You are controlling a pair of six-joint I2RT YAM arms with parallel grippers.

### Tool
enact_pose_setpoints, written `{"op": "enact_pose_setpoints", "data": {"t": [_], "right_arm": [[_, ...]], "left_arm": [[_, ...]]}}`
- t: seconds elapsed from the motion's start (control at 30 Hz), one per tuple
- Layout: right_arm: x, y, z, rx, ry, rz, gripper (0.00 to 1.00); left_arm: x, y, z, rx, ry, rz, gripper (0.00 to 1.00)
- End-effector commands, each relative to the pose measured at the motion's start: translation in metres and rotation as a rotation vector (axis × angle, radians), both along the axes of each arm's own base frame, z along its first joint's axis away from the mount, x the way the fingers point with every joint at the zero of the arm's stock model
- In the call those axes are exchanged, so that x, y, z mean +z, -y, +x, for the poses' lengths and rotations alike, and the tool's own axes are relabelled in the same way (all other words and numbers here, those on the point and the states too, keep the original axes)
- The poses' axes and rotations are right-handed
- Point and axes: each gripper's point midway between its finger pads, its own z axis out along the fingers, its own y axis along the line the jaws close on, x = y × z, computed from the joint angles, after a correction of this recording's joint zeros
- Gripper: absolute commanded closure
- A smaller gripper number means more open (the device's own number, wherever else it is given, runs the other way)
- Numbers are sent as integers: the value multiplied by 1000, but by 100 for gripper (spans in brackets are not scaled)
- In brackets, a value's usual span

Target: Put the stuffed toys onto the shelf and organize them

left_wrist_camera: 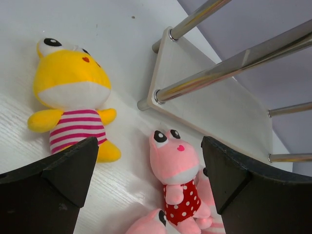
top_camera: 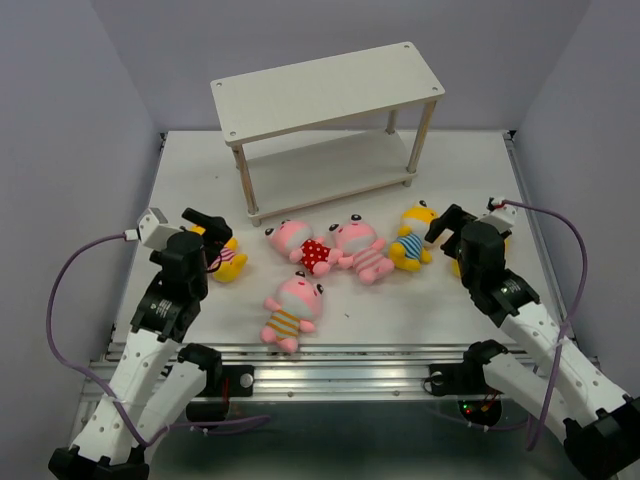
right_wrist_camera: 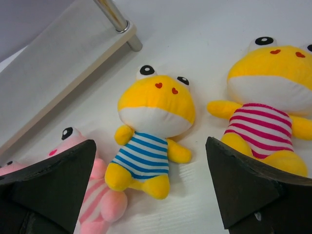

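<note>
Next, my right gripper lowers onto the pink striped toy's foot (top_camera: 385, 267), which lies below it and to its left in the top view, clear of the shelf (top_camera: 330, 120).
The off-white two-tier shelf (top_camera: 330, 120) stands at the back of the table with nothing on it. Toys lie in front of it: a pink one with red polka dots (top_camera: 303, 244), a pink striped one (top_camera: 362, 247), a pink one with yellow stripes (top_camera: 291, 308), a yellow one with blue stripes (top_camera: 412, 236), and a yellow pink-striped one (top_camera: 224, 256) by my left gripper (top_camera: 205, 222). Another yellow pink-striped toy (right_wrist_camera: 265, 102) lies mostly hidden behind my right gripper (top_camera: 450, 222). Both grippers are open and empty above the table. The left wrist view shows the polka-dot toy (left_wrist_camera: 178, 187) between the fingers.
Grey walls enclose the white table (top_camera: 450, 170) on three sides. The shelf's lower board (left_wrist_camera: 214, 102) and metal legs (left_wrist_camera: 234, 63) fill the upper right of the left wrist view. A metal rail (top_camera: 330, 355) runs along the table's near edge.
</note>
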Motion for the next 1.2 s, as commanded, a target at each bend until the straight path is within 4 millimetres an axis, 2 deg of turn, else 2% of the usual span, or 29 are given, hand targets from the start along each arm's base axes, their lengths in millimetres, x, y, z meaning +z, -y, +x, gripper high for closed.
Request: {"op": "enact_pose_setpoints", "data": {"t": [0.0, 0.2, 0.23, 0.47, 0.57, 0.67, 0.73, 0.87, 1.07, 1.17], "right_arm": [[7, -9, 0, 52, 5, 13, 0], [-20, -25, -7, 133, -68, 47, 0], [-17, -28, -7, 150, -77, 51, 0], [-45, -78, -27, 390, -265, 165, 0], [-57, -95, -27, 453, -328, 206, 0], [-55, -112, -24, 518, -307, 271, 0], [-66, -121, -27, 543, -339, 312, 0], [-76, -131, -25, 547, -365, 306, 0], [-92, -132, -19, 494, -397, 292, 0], [-91, -141, -17, 510, -380, 307, 7]], "left_arm": [[5, -6, 0, 33, 25, -2, 1], [-3, 2, 5, -9, -1, 5, 1], [-7, 4, 6, -19, -14, 9, 1], [-24, 17, 10, -85, -63, 7, 1], [-32, 21, 12, -98, -77, -1, 1], [-34, 25, 14, -118, -80, -5, 1], [-33, 26, 15, -126, -82, -1, 1], [-36, 26, 14, -125, -89, -3, 1], [-35, 26, 12, -126, -88, 0, 1], [-34, 26, 12, -129, -83, -3, 1]]}}
